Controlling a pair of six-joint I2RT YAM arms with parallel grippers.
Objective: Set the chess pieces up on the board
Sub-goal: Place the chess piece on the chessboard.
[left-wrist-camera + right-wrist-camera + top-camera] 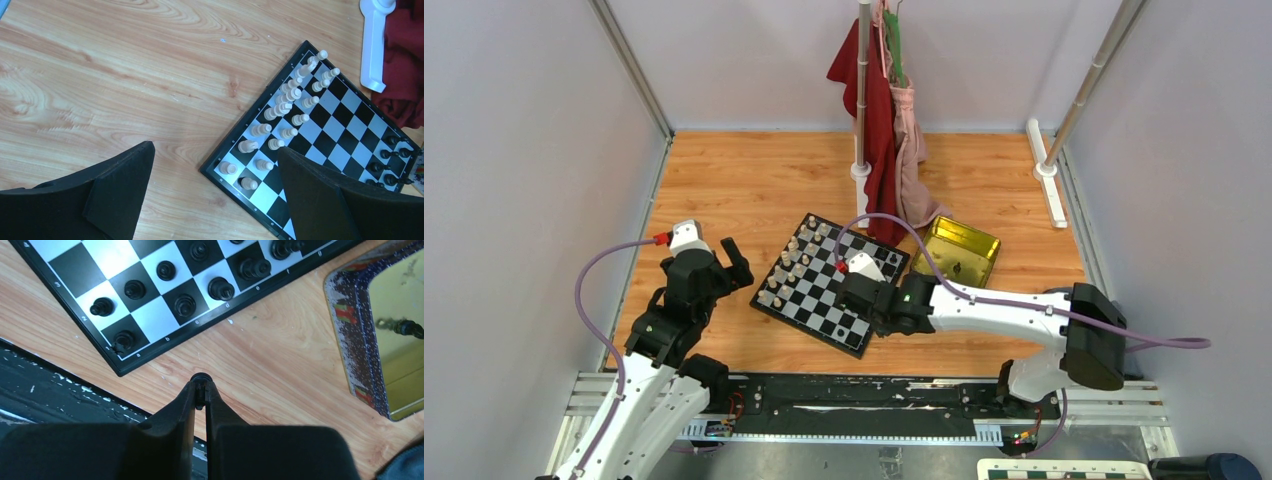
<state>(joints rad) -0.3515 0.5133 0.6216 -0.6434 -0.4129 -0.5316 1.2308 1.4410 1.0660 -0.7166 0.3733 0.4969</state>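
The right gripper goes left in the top view next and lowers the black piece onto the board's empty white edge square, which lies below on that side.
The board lies tilted on the wooden table, with cream pieces along its left side and black chess pieces on its right rows. My right gripper is shut on one small black piece and holds it over bare wood just off the board's near-right edge. In the top view the right gripper sits at that side of the board. My left gripper is open with nothing between its fingers, above the wood at the board's left corner; from above, the left gripper is left of the board.
A gold tin tray lies right of the board, and one black piece shows inside it. A stand with red and pink cloths rises behind the board. A black rail runs along the near edge.
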